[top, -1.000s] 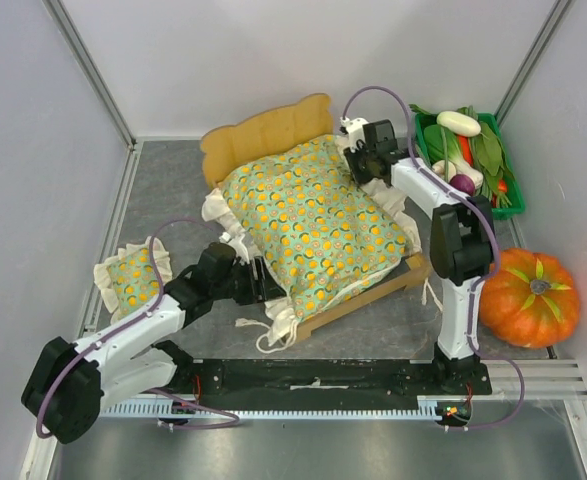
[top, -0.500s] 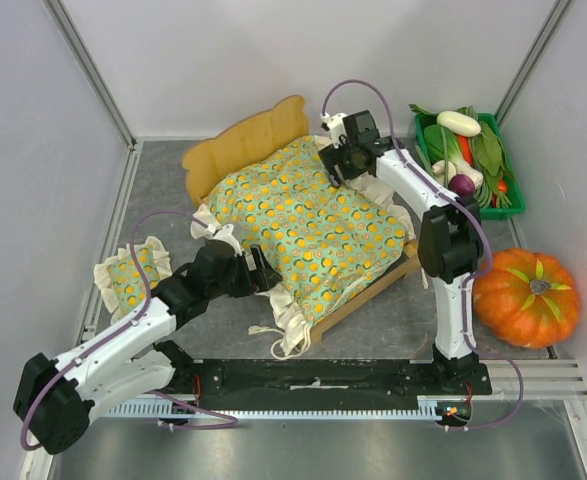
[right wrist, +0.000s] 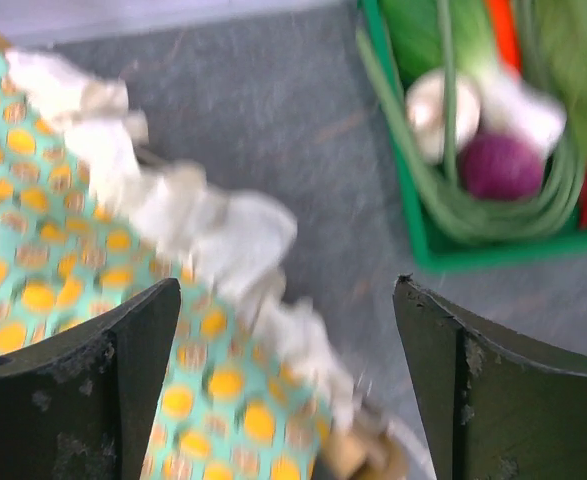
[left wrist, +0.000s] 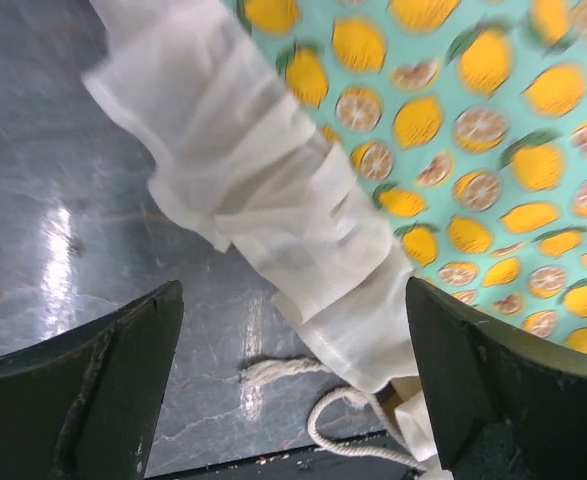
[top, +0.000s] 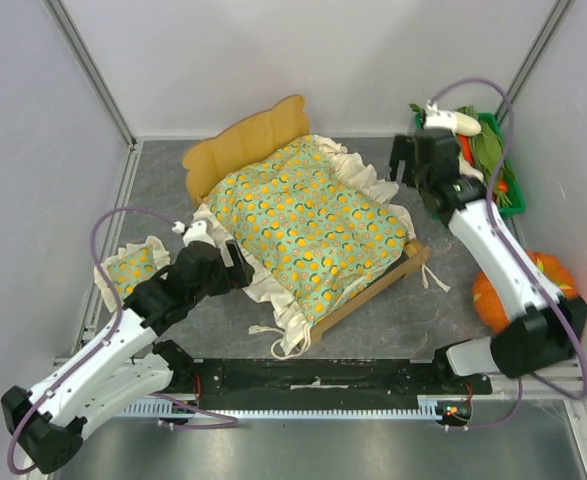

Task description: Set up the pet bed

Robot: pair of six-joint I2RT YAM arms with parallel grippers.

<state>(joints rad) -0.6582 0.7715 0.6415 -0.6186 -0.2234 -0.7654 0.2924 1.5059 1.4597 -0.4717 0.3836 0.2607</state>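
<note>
The middle of the wooden foot bar (top: 378, 288) shows uncovered by frill, so the robot's right gripper will next come back toward the robot's base and down, turning to straddle it.
The pet bed (top: 243, 148) lies diagonally mid-table, its arched wooden headboard at the far left and a wooden side rail (top: 378, 288) showing at the near right. A green orange-dotted frilled cushion (top: 308, 225) covers its base. My left gripper (top: 241, 272) is open just off the cushion's near-left frill (left wrist: 273, 190), with nothing between its fingers (left wrist: 93, 390); a white cord (left wrist: 303, 375) lies on the floor below. Beyond the bed's far-right corner, my right gripper (top: 403, 165) also stands open and empty, above the cushion edge (right wrist: 53, 250) and bare floor.
A small matching pillow (top: 133, 272) lies left of my left arm. A green crate (top: 513, 205) of vegetables stands at the far right, also in the right wrist view (right wrist: 443, 240). An orange pumpkin (top: 553, 270) sits behind my right arm. Walls close in left, right and back.
Both grippers have opened and let go of the cushion. The right arm swung right toward the crate; the left rose and moved slightly to the left. The bed turned slightly and now rests.
</note>
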